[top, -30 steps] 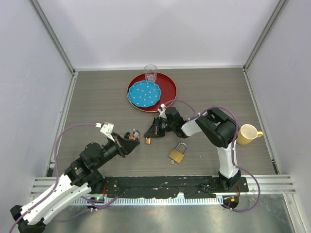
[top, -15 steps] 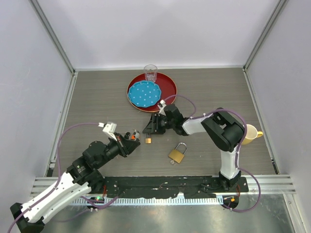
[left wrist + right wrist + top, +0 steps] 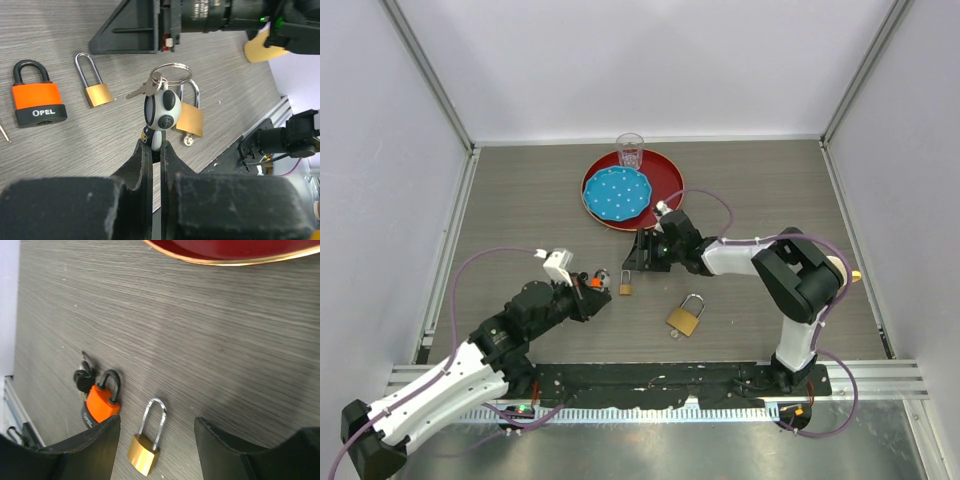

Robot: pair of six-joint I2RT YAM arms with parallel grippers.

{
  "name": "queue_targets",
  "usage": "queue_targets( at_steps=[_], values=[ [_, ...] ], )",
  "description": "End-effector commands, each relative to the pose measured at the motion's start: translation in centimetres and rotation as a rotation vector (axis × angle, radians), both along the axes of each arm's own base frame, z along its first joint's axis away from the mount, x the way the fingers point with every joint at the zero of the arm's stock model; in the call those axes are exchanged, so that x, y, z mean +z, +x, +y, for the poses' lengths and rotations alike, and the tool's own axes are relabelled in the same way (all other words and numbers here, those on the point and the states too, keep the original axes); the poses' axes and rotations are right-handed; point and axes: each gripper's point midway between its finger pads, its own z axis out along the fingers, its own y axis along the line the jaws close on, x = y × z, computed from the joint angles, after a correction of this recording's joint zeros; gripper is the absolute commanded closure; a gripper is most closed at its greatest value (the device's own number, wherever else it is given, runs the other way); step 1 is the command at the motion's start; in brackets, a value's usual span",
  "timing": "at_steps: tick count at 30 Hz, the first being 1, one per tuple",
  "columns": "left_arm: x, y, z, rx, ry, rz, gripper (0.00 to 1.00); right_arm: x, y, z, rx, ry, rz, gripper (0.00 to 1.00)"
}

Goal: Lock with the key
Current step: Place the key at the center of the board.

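Observation:
I will move my left gripper down and outward next, onto the bare strip [image 3: 75, 98] of the table between the orange padlock and the small padlock, since it is clear for releasing the key fob [image 3: 161, 111].
My left gripper [image 3: 154, 147] is shut on a black-and-white key fob [image 3: 161, 111]; its ring and a silver key [image 3: 142, 90] stick up beyond the fingertips. A small brass padlock [image 3: 96, 88] with a long closed shackle lies flat on the table just past the fob. My right gripper [image 3: 156, 429] stands open above it, its fingers wide on either side and not touching it. In the top view the left gripper [image 3: 594, 288] sits just left of that padlock [image 3: 625, 288], and the right gripper [image 3: 638, 259] is just behind it.
An orange padlock [image 3: 39, 98] with black keys [image 3: 82, 376] lies left of the small one. A larger brass padlock [image 3: 685, 318] lies nearer the bases. A red tray [image 3: 667, 178] holds a blue plate [image 3: 616, 193] and a glass [image 3: 630, 150]. A yellow mug [image 3: 846, 271] is mostly hidden behind the right arm.
My right gripper has opened and drawn back toward the tray, leaving the small brass padlock lying on the table. The left arm has shifted slightly right with the key fob.

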Motion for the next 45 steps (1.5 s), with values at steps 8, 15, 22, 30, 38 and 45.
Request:
queue_targets(
  at_steps=[8,15,22,30,38,45],
  values=[
    [-0.3,2.7,-0.9,0.055,0.138,0.086,1.0,7.2,0.0,-5.7,-0.132,-0.074,-0.157,0.22],
    [-3.6,5.2,-1.2,0.111,0.298,0.215,1.0,9.3,-2.5,-8.3,-0.137,-0.073,-0.187,0.21],
    [-6.0,7.1,0.0,0.207,0.482,0.318,1.0,9.6,-4.0,-10.3,-0.158,-0.097,-0.188,0.2],
    [-5.9,8.5,0.0,0.226,0.545,0.322,0.98,9.6,-4.0,-10.7,-0.146,-0.123,-0.191,0.2],
    [-6.3,8.2,-0.3,0.214,0.551,0.352,0.66,10.7,-3.5,-10.1,-0.128,-0.107,-0.207,0.2],
    [-4.7,8.4,-0.8,0.205,0.497,0.31,0.43,10.8,-3.7,-9.8,-0.107,-0.096,-0.209,0.2]
  ],
)
